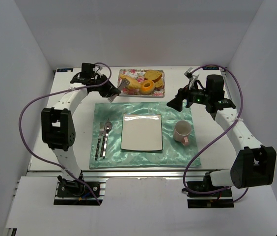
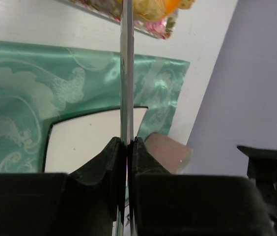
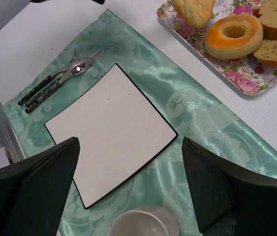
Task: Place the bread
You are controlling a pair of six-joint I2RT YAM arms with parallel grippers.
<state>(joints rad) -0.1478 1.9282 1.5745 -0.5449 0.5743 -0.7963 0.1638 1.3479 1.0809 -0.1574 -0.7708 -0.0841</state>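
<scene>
Next, my left gripper brings the tongs and roll (image 1: 128,81) back over the plate's far half (image 1: 138,123) and opens the tongs to release the roll, since the empty plate lies back toward my base.
A floral tray (image 1: 141,95) at the back holds a yellowish roll (image 1: 128,81), a ring-shaped bread (image 1: 147,87) and brown bread slices (image 1: 154,76). My left gripper (image 1: 113,93) is shut on a thin metal utensil (image 2: 126,73), seen edge-on, whose far end reaches the bread (image 2: 153,7) on the tray (image 2: 163,29). My right gripper (image 3: 130,147) is open and empty, hovering over the placemat's back right corner. A square white plate (image 1: 142,132) lies empty on the placemat; it also shows in the right wrist view (image 3: 109,128), with the ring bread (image 3: 234,35) beyond.
A green satin placemat (image 1: 178,152) lies under the plate. Cutlery (image 1: 103,140) lies left of the plate. A pinkish cup (image 1: 181,132) stands to its right, just below my right gripper. White walls close in the table on three sides.
</scene>
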